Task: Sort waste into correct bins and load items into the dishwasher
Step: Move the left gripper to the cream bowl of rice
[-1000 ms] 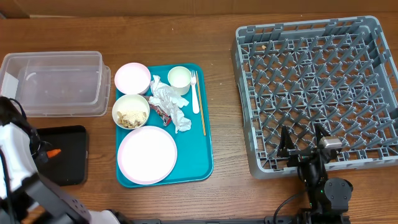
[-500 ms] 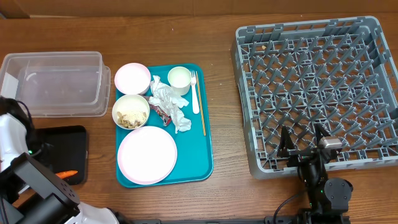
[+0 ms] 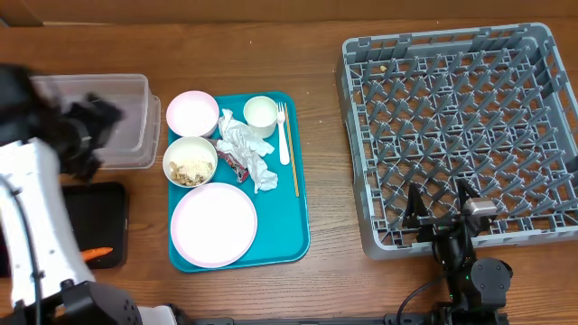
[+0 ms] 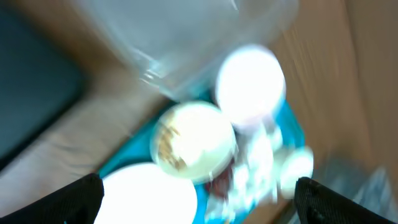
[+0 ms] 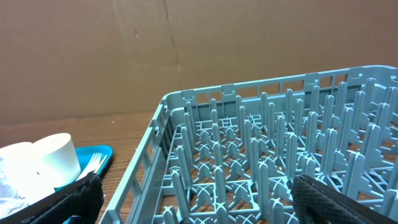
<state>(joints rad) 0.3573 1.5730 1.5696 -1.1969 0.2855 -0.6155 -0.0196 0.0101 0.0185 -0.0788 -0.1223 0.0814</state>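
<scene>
The scrap bowl's rim by the wrapper (image 4: 213, 177) is below my left gripper, to its right in the overhead view, so my left gripper needs to move across and down onto it next.
My left gripper (image 3: 93, 122) hovers, blurred, over the right end of the clear tub (image 3: 54, 113), open and empty. In its wrist view the left gripper (image 4: 199, 208) looks down on the bowl of beige scraps (image 4: 194, 142), the empty white bowl (image 4: 250, 79) and the pink plate (image 4: 149, 198). The orange carrot stick (image 3: 96, 254) lies on the black tray (image 3: 104, 212). On the teal tray (image 3: 293, 235) sit the plate (image 3: 214, 225), both bowls (image 3: 192, 114) (image 3: 190, 162), the cup (image 3: 260, 115), the fork (image 3: 284, 135), crumpled napkins (image 3: 244, 149) and a red wrapper (image 3: 237, 163). My right gripper (image 3: 442, 206) stands open at the near edge of the grey dish rack (image 3: 461, 126).
A thin wooden stick (image 3: 294, 171) lies along the teal tray's right side. In the right wrist view the rack's upright pegs (image 5: 280, 155) fill the frame, with the cup (image 5: 56, 158) and fork (image 5: 93, 163) at the left. A brown cardboard wall (image 5: 186, 50) stands behind the table.
The left gripper has opened and left the carrot stick on the black tray. Its arm then swung up and away toward the clear tub. The right arm has not moved.
</scene>
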